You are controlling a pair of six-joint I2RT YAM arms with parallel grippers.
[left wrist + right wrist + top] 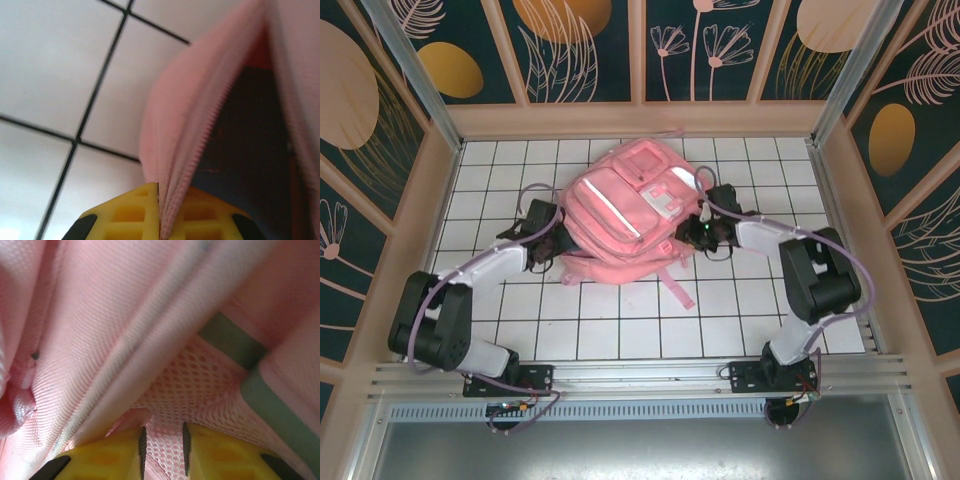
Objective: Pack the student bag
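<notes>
The bag lies crooked, so the left gripper should next bring the pinched pink zipper edge (pixel 566 252) (pixel 186 185) in toward the bag's body, and then open to let it go.
The student bag (pixel 620 205), a big pink backpack with a pale strip, lies flat in the middle of the white gridded table (pixel 500 170). At its left side my left gripper (pixel 555 238) is shut on the bag's edge. In the left wrist view that gripper (pixel 159 187) pinches the pink zipper edge (pixel 170 125), with the dark inside of the bag to the right. My right gripper (pixel 697 232) is pressed into the bag's right side. Close up, the right gripper (pixel 162 432) has pink mesh (pixel 200 385) filling the narrow gap between its yellow fingers.
A pink strap (pixel 675 285) trails from the bag toward the near edge. Wooden walls (pixel 420 190) box in the table on three sides. A metal rail (pixel 640 375) with both arm bases runs along the front.
</notes>
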